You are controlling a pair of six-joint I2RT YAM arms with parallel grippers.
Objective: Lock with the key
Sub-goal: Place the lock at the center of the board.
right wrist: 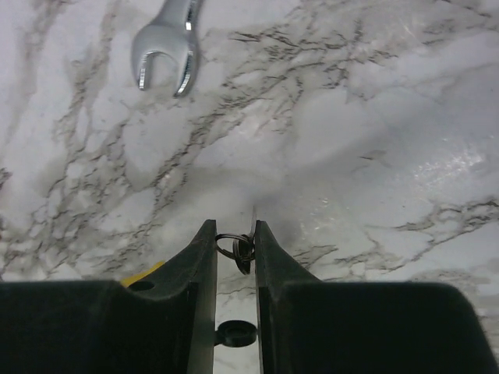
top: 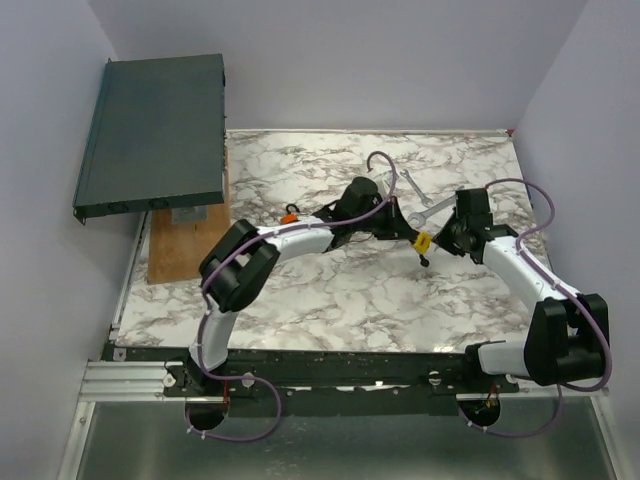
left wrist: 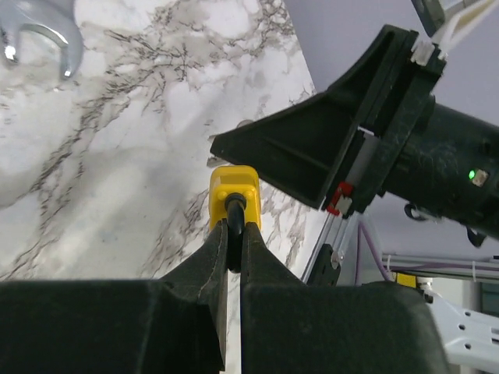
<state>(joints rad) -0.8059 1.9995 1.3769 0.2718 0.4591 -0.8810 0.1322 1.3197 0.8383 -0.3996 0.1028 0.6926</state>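
Observation:
My right gripper lowers and draws back toward the bare marble beside the padlock [top: 422, 241] next, since the key ring is still held above the table.
A yellow padlock [left wrist: 234, 193] with a black shackle is held just above the marble table [top: 350, 300]. My left gripper [left wrist: 234, 234] is shut on the shackle. In the top view the padlock [top: 422, 241] sits mid-table between my left gripper [top: 408, 231] and right gripper [top: 438, 241]. My right gripper [right wrist: 235, 230] is shut on a key ring and a thin key [right wrist: 246, 248], with the key blade pointing forward. A yellow corner of the padlock [right wrist: 145, 273] shows at its left finger. A second dark key head [right wrist: 236, 333] hangs below the jaws.
Silver wrenches [top: 415, 192] lie on the table just beyond the grippers; one shows in the right wrist view [right wrist: 167, 45]. A dark flat case [top: 152, 135] rests on a wooden board [top: 180, 245] at the back left. A small orange object [top: 289, 216] lies by the left arm.

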